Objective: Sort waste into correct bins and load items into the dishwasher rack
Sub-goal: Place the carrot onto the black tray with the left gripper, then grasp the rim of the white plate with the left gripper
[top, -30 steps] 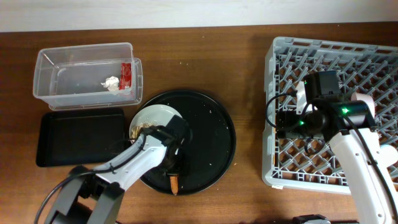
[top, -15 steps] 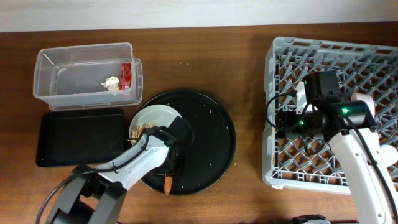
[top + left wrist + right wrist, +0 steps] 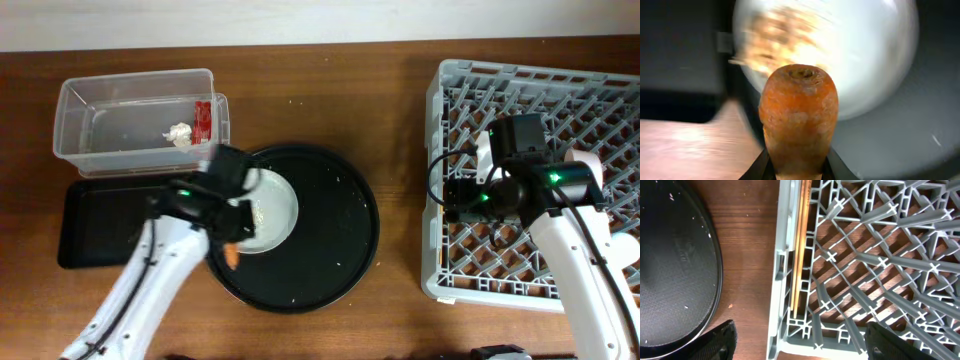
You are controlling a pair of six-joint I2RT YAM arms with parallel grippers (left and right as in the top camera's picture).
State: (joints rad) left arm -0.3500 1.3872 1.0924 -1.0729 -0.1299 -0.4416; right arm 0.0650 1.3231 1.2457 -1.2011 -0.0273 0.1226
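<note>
The empty shallow black tray (image 3: 110,222) lies left in the overhead view. Next, my left gripper swings the carrot (image 3: 231,256) that way over the tray's bottom and releases it.
My left gripper (image 3: 232,245) is shut on the small orange carrot (image 3: 799,117), which it holds in the air; the carrot (image 3: 231,256) hangs over the left rim of the round black tray (image 3: 330,245). Just beyond it sits the pale round plate (image 3: 855,55) with beige food scraps (image 3: 772,42). The clear tub (image 3: 100,125) holds a red wrapper (image 3: 203,120) and a crumpled white scrap (image 3: 180,133). The shallow black tray (image 3: 100,225) lies left of the gripper. My right gripper (image 3: 802,345) is open, astride the left wall of the grey dishwasher rack (image 3: 785,280). Chopsticks (image 3: 800,245) lie inside that wall.
The round black tray (image 3: 905,140) carries crumbs around the plate. Bare wood table (image 3: 400,120) separates it from the rack (image 3: 540,90). The tub and the shallow black tray (image 3: 675,50) stand close together at the left.
My left gripper shut on the carrot at the round tray's front edge, lifted it and swung it left and back beside the plate, uncovering the plate's right side but covering part of its left. The right arm stayed still.
</note>
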